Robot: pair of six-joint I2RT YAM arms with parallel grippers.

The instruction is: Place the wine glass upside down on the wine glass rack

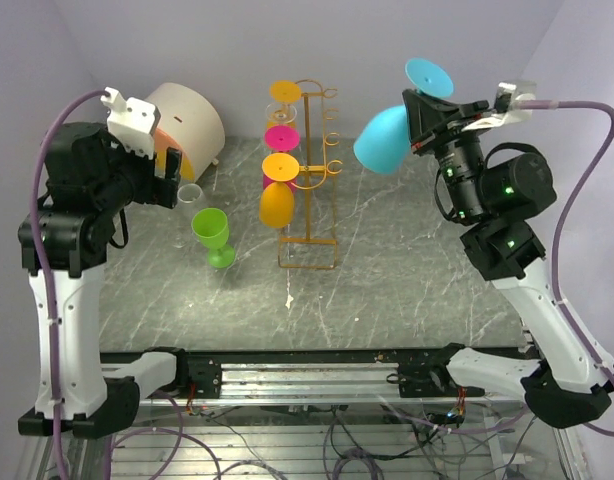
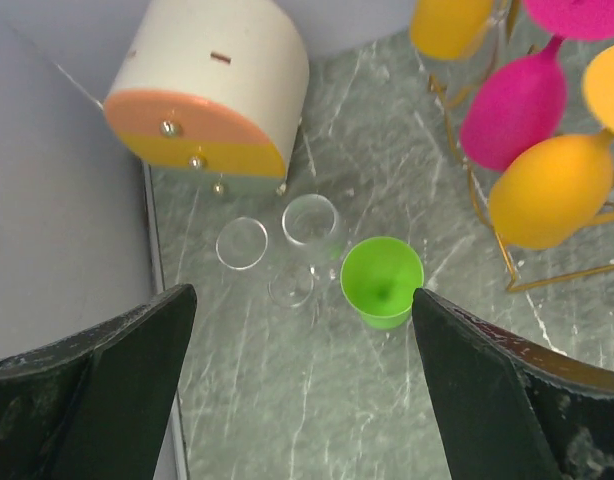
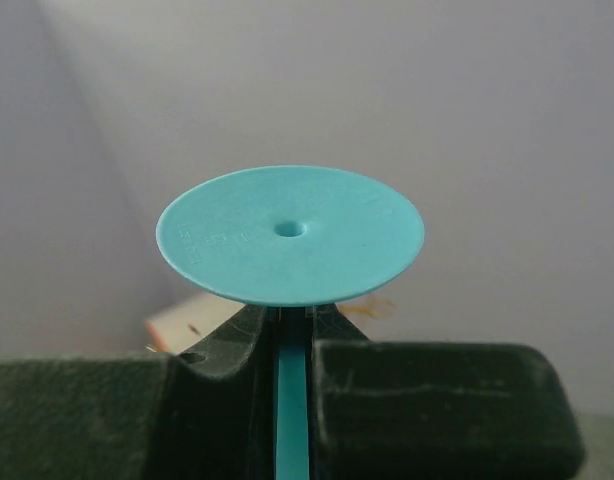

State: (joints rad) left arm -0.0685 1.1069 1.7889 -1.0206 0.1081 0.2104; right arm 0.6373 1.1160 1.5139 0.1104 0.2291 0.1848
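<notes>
My right gripper should next move down and to the left in the top view to the rack's bare near loop (image 1: 333, 167) below it, slide the blue glass's stem in and let go.
My right gripper (image 1: 425, 112) is shut on the stem of a blue wine glass (image 1: 383, 138), held high in the air, tilted, bowl down-left and round foot (image 3: 290, 234) up, to the right of the orange-yellow wire rack (image 1: 309, 170). The rack holds two orange glasses (image 1: 276, 203) and a pink one (image 1: 282, 140) upside down on its left side; the right-side loops (image 1: 333, 140) are bare. A green wine glass (image 1: 213, 236) stands upright on the table, left of the rack. My left gripper (image 2: 302, 350) is open and empty above the table, near the green glass (image 2: 381, 281).
A white drum-shaped object with an orange and yellow face (image 1: 187, 122) lies at the back left. Clear glasses (image 2: 309, 221) stand beside the green one. Walls close the back and left sides. The marble tabletop (image 1: 407, 270) stretches right of the rack.
</notes>
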